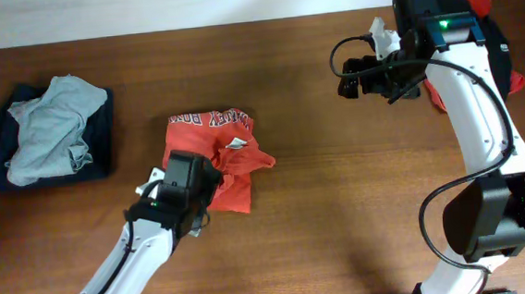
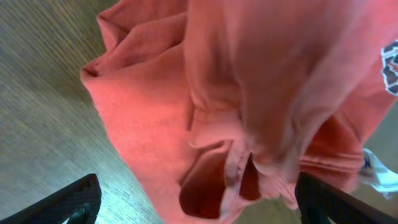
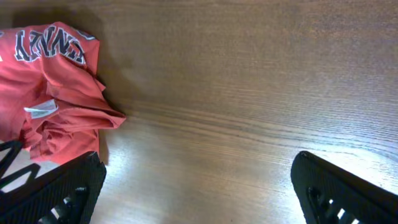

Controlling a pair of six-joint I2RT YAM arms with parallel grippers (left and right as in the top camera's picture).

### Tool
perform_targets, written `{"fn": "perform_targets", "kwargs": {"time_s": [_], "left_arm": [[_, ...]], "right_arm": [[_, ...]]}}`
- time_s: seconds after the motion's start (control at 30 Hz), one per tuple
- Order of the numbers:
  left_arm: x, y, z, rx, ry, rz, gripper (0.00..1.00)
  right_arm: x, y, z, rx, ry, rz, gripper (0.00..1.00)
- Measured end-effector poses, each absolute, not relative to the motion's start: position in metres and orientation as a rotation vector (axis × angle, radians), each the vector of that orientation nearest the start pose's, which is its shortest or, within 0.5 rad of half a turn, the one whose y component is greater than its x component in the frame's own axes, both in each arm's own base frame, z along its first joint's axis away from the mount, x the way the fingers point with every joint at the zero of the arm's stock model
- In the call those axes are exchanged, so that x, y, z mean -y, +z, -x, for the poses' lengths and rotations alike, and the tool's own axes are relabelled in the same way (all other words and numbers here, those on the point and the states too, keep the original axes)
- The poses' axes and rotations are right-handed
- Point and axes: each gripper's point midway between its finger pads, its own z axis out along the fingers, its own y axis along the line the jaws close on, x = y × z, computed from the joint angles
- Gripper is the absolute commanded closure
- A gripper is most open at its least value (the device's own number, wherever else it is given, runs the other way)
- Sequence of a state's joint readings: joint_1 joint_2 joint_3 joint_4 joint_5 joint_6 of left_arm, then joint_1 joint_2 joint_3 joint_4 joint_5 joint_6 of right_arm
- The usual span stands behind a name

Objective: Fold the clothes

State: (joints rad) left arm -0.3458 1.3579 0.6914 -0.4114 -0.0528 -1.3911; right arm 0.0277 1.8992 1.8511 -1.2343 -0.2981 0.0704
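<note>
The bunched folds at the red T-shirt's near edge lie between the spread fingers of my left gripper. I should next bring it down onto them and close it.
A crumpled red T-shirt (image 1: 219, 155) with white lettering lies in a heap at the middle of the wooden table. It also shows in the left wrist view (image 2: 236, 93) and in the right wrist view (image 3: 53, 93). My left gripper (image 1: 200, 184) is open right over the shirt's near edge, its fingers (image 2: 199, 202) spread on either side of the bunched cloth. My right gripper (image 1: 359, 75) is open and empty, held above bare table at the far right, well apart from the shirt; its fingers (image 3: 199, 193) frame only wood.
A pile of grey and dark blue clothes (image 1: 44, 130) lies at the far left. More clothes, red and dark (image 1: 496, 38), lie behind the right arm at the far right edge.
</note>
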Motion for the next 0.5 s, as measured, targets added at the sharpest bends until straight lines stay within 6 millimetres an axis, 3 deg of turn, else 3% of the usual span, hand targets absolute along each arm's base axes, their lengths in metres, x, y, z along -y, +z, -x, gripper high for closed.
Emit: {"fn": "perform_targets", "kwargs": {"time_s": [0.33, 0.5], "left_arm": [[0.092, 0.041, -0.296, -2.326, -0.473, 1.411, 0.01], [0.093, 0.032, -0.302, -2.321, -0.463, 1.416, 0.11]], "right_arm": [[-0.062, 0.183, -0.419, -2.836, 0.445, 0.002, 0.01], [-0.062, 0.183, -0.419, -2.836, 0.445, 0.003, 0.01]]}}
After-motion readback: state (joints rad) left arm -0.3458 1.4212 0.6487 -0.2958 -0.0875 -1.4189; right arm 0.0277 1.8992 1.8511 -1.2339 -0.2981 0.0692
